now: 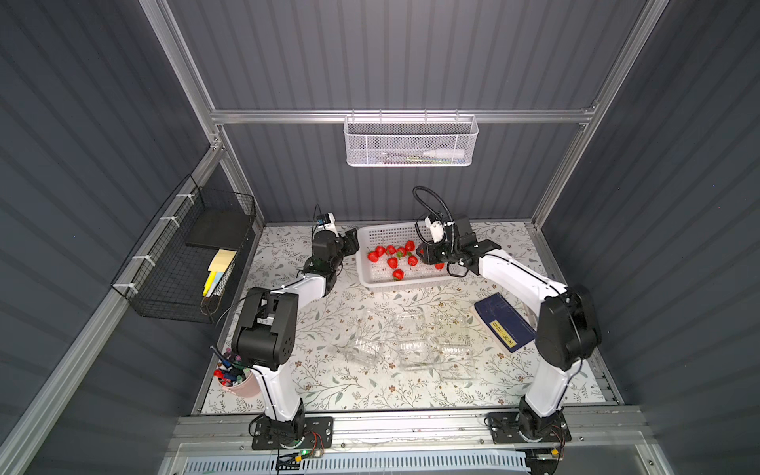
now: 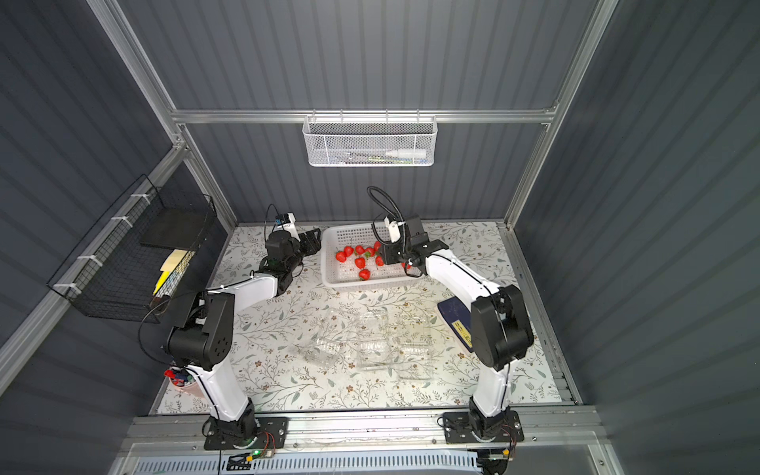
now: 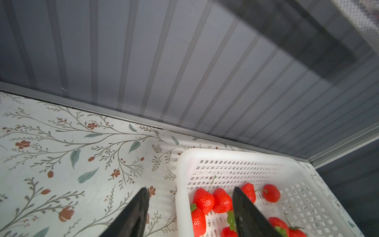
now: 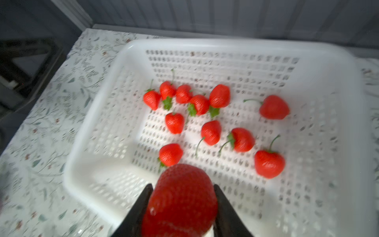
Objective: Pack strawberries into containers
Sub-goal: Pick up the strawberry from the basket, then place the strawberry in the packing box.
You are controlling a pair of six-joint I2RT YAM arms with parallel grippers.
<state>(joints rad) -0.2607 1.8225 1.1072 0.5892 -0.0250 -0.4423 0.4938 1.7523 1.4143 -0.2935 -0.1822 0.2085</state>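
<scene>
The right gripper draws back next, lowers over the middle clear container's near end (image 1: 408, 362) and releases the strawberry, since that container, below and back, is still empty.
Several red strawberries (image 1: 392, 262) lie in a white perforated basket (image 1: 401, 283) at the back of the mat, seen in both top views (image 2: 360, 262). My right gripper (image 4: 183, 185) hangs above the basket's right part, shut on one strawberry (image 4: 181, 197) that fills the gap between its fingers. My left gripper (image 3: 190, 188) is open at the basket's left wall (image 3: 181, 184), with one finger over the mat and one over the berries (image 3: 221, 200). Three clear containers (image 1: 415, 349) lie open on the front middle of the mat, with nothing red in them.
A dark blue book (image 1: 503, 320) lies at the right by my right arm. A pink cup of pens (image 1: 238, 376) stands at the front left. A black wire rack (image 1: 193, 255) hangs on the left wall, and a white mesh basket (image 1: 409, 142) on the back wall.
</scene>
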